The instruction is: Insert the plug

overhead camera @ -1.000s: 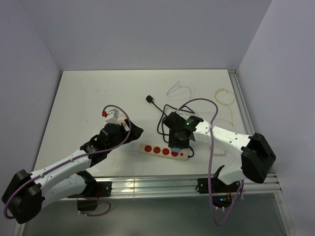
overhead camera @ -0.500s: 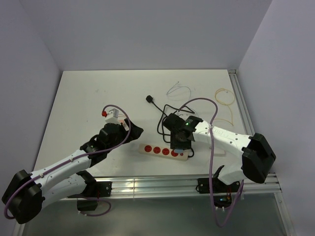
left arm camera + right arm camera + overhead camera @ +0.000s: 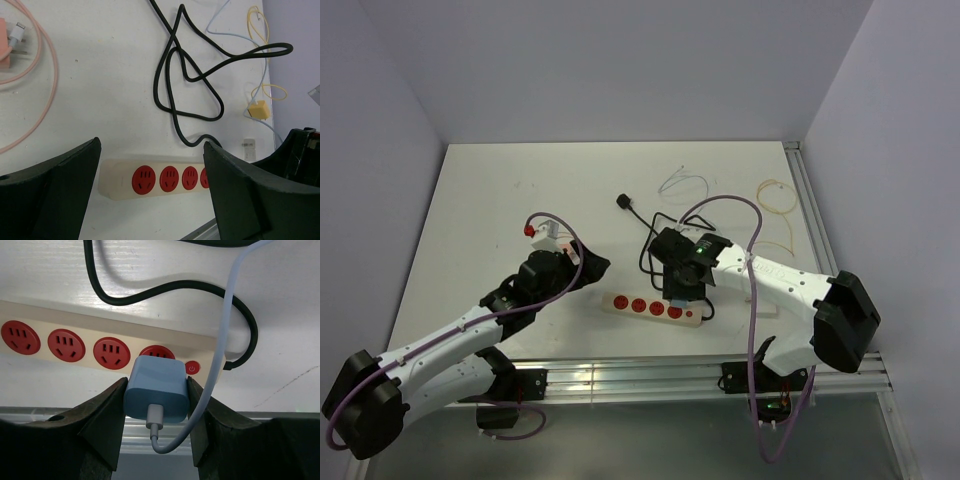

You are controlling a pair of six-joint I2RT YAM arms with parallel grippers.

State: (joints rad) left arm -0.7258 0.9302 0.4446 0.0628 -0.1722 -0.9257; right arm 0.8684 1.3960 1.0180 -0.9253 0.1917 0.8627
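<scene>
I will next lower my right gripper onto the socket beside the red power button and let go of the plug, because that socket's slots still show past the plug.
A cream power strip (image 3: 655, 307) with several red sockets lies near the table's front edge. It also shows in the left wrist view (image 3: 117, 179) and the right wrist view (image 3: 120, 330). My right gripper (image 3: 157, 390) is shut on a light blue plug (image 3: 157, 385) with a white cable. It holds the plug over the rightmost socket, beside the red power button (image 3: 192, 368). I cannot tell whether the prongs are in. In the top view it (image 3: 682, 288) sits over the strip's right end. My left gripper (image 3: 152, 150) is open and empty, above the strip's left end.
The strip's black cord (image 3: 172, 75) loops behind it and ends in a black plug (image 3: 624, 203). A pink cable (image 3: 47, 95) lies at the left. A yellow adapter (image 3: 260, 109) with yellow and white cables lies at the right. A metal rail (image 3: 650, 380) runs along the near edge.
My right gripper with the blue plug has shifted only slightly over the strip's right end. The left arm has barely moved.
</scene>
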